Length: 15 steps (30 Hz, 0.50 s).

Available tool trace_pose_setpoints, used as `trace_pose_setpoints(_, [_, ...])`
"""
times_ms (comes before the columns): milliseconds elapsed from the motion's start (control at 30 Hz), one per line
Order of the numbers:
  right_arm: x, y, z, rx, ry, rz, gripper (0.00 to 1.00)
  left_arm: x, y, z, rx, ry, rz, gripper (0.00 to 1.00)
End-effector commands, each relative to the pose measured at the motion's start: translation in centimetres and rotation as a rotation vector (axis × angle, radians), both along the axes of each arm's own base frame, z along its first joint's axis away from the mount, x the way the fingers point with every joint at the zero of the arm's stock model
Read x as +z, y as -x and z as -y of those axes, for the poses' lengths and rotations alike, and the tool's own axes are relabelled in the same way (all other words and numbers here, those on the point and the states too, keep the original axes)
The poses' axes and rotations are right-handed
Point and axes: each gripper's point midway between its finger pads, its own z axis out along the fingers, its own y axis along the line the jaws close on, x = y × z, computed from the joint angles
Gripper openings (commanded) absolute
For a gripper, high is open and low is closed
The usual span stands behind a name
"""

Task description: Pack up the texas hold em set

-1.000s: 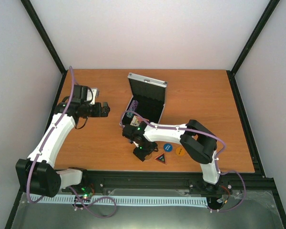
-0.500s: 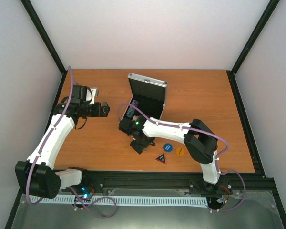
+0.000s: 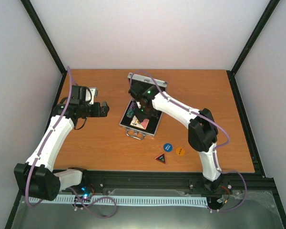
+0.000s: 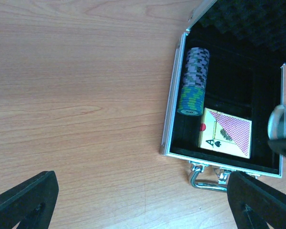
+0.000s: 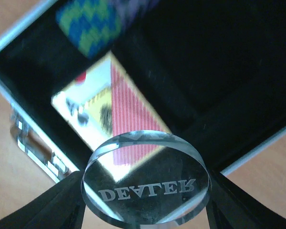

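The right gripper carries the DEALER button outward past the card deck and down into the case's far section (image 5: 200,59) next, as that section is empty.
The silver case (image 3: 127,125) lies open mid-table with its lid (image 3: 155,84) up. In the left wrist view its rim (image 4: 174,109) frames a row of poker chips (image 4: 194,78) and a red-backed card deck (image 4: 226,133). My right gripper (image 5: 145,202) is shut on a clear round "DEALER" button (image 5: 145,183) and holds it above the deck (image 5: 128,109), over the case's near part; in the top view it (image 3: 144,113) hangs over the case. My left gripper (image 4: 143,205) is open and empty, left of the case (image 3: 106,109).
A blue round button (image 3: 168,147), an orange round button (image 3: 180,151) and a dark triangular button (image 3: 161,158) lie on the table in front of the case. The case handle (image 4: 207,179) sticks out toward the near edge. Black frame rails edge the table.
My right arm has risen from the table in front of the case and swung back over the open case, carrying the clear dealer button. The left arm has barely moved.
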Motion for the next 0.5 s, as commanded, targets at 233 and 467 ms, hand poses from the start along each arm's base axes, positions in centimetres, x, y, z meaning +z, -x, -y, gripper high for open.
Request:
trace_pose_setpoints(233, [-1.4,-8.7,-2.6,-0.063,-0.071,0.058,0.46,0.5,0.3,0.0,0.014,0.022,0.011,1.00])
trace_pose_setpoints(467, [-2.3,-12.3,-2.5,-0.113,-0.080,0.148,0.46,-0.1,0.7,0.0,0.009,0.021,-0.006,1.00])
